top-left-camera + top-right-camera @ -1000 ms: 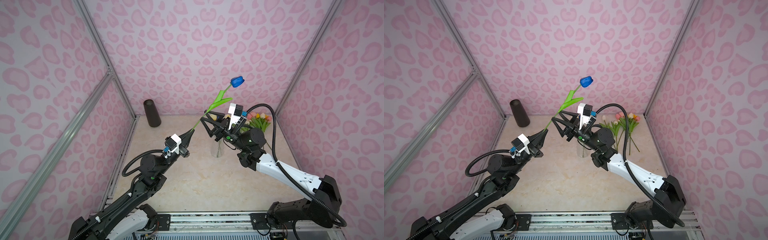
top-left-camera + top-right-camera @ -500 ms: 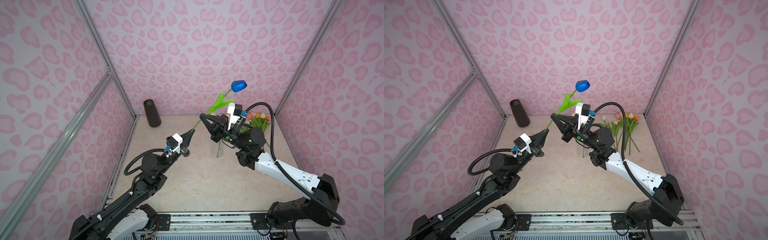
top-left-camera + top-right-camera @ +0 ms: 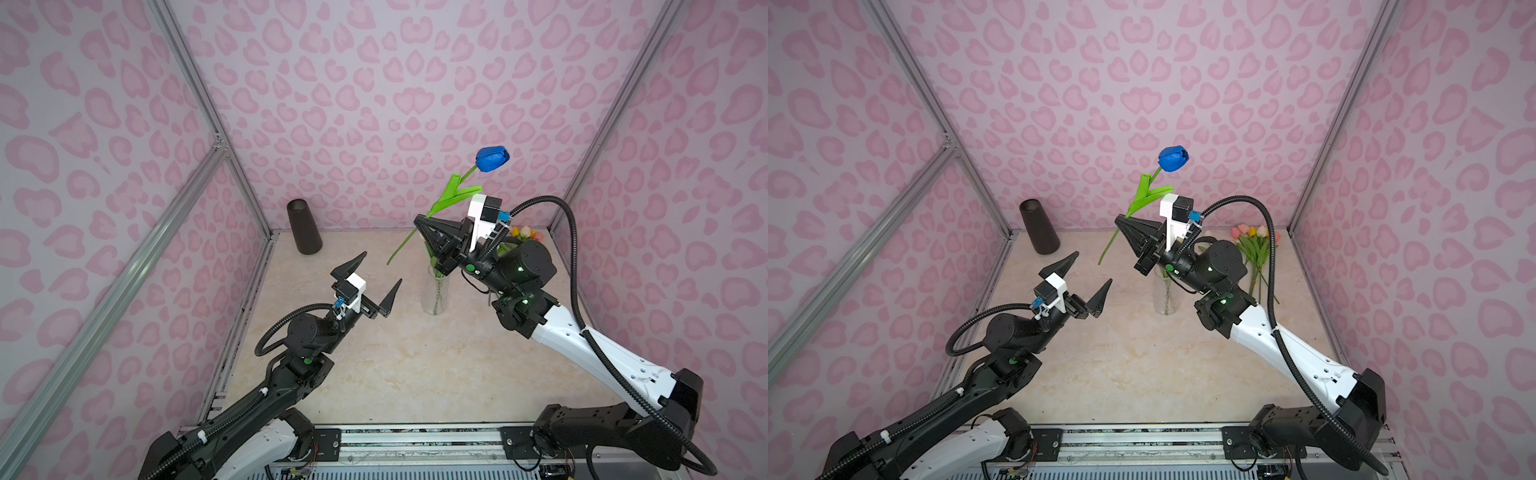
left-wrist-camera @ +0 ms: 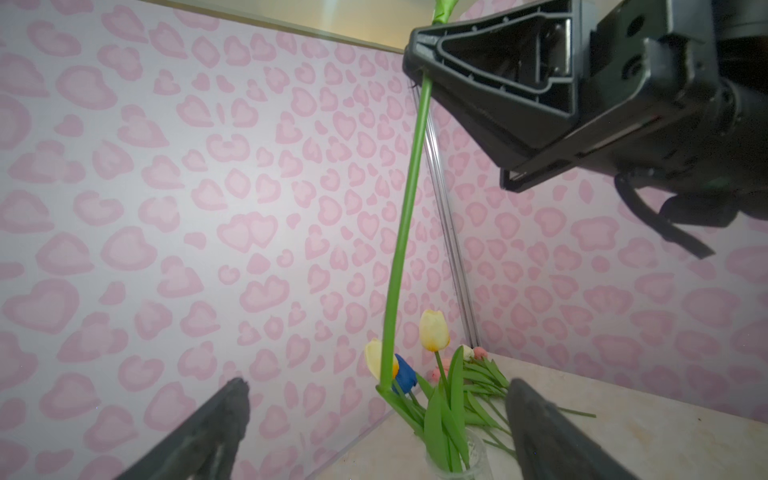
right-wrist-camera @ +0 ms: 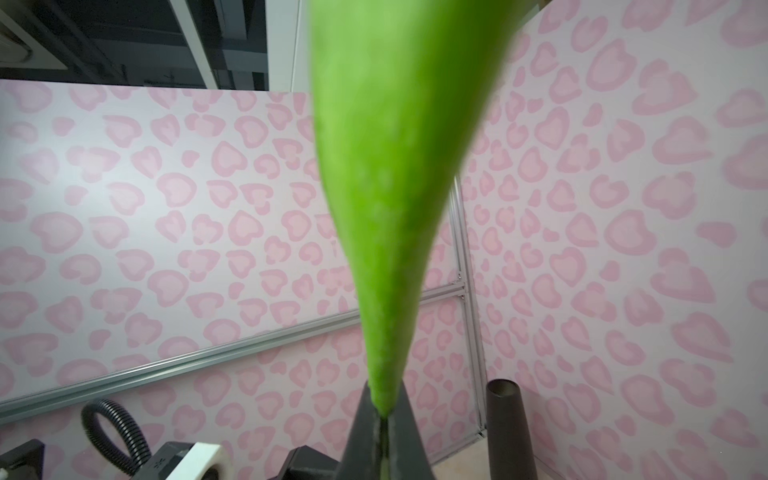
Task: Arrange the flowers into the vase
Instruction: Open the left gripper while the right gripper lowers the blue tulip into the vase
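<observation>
The robot's right gripper needs to turn the tilted stem of the blue tulip upright, lower it through the vase's opening and let go of it there, because the lower end of the stem still hangs outside the vase.
My right gripper is shut on the green stem of a blue tulip, which it holds tilted above the clear glass vase. A leaf covers the upper middle of the right wrist view. My left gripper is open, with the stem's lower end hanging free just beyond its fingertips. The vase holds yellow and blue tulips. More flowers lie at the back right.
A dark tapered container stands at the back left corner. Pink patterned walls with metal posts enclose the beige table. A metal rail runs along the front edge.
My right gripper has closed on the tulip's stem. After that my left gripper opened and let go of the stem's lower end. The tulip now hangs from the right gripper alone.
</observation>
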`<state>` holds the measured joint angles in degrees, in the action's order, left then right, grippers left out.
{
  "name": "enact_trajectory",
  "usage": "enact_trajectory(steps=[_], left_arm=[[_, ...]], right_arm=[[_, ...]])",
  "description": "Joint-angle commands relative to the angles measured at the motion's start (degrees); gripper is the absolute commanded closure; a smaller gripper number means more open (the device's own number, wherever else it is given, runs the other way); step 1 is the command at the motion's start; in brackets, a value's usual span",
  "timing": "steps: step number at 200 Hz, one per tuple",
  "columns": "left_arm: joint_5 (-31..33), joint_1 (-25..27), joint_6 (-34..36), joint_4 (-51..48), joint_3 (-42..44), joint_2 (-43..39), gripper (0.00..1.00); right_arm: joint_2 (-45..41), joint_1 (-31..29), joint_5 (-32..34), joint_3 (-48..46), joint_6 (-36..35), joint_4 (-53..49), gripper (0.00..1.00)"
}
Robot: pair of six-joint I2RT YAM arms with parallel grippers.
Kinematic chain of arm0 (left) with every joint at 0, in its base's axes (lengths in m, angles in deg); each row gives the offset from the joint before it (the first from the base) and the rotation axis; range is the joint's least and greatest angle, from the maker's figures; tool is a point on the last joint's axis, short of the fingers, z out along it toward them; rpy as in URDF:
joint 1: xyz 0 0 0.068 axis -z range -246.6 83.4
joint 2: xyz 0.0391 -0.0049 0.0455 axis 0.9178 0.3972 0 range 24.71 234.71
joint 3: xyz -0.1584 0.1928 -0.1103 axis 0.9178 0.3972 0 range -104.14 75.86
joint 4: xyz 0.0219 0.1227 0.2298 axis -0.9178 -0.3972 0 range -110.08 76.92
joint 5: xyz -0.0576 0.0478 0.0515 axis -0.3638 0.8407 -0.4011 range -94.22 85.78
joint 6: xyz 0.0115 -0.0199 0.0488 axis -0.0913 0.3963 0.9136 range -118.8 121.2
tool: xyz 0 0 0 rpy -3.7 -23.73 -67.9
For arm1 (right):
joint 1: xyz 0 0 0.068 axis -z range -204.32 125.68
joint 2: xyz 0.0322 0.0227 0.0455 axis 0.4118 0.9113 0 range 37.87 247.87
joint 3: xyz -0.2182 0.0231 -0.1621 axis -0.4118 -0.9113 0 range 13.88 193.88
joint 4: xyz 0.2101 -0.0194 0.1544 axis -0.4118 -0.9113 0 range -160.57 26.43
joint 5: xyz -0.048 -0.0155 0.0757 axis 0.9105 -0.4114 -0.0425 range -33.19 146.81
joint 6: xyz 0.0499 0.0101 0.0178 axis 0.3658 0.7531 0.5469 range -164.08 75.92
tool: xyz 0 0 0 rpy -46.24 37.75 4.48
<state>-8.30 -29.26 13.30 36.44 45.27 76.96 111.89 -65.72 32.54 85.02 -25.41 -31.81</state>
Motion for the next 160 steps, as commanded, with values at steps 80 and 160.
enact_trajectory(steps=[80, 160], left_arm=[[9.1, -0.9, -0.9, -1.4, 5.7, 2.2, 0.02], [8.5, -0.9, -0.8, -0.8, 2.9, 8.3, 0.02]], right_arm=[[-1.2, 1.9, 22.8, -6.2, -16.6, -20.4, 1.0], [2.1, 2.0, 28.0, -11.7, -22.2, -9.5, 1.0]])
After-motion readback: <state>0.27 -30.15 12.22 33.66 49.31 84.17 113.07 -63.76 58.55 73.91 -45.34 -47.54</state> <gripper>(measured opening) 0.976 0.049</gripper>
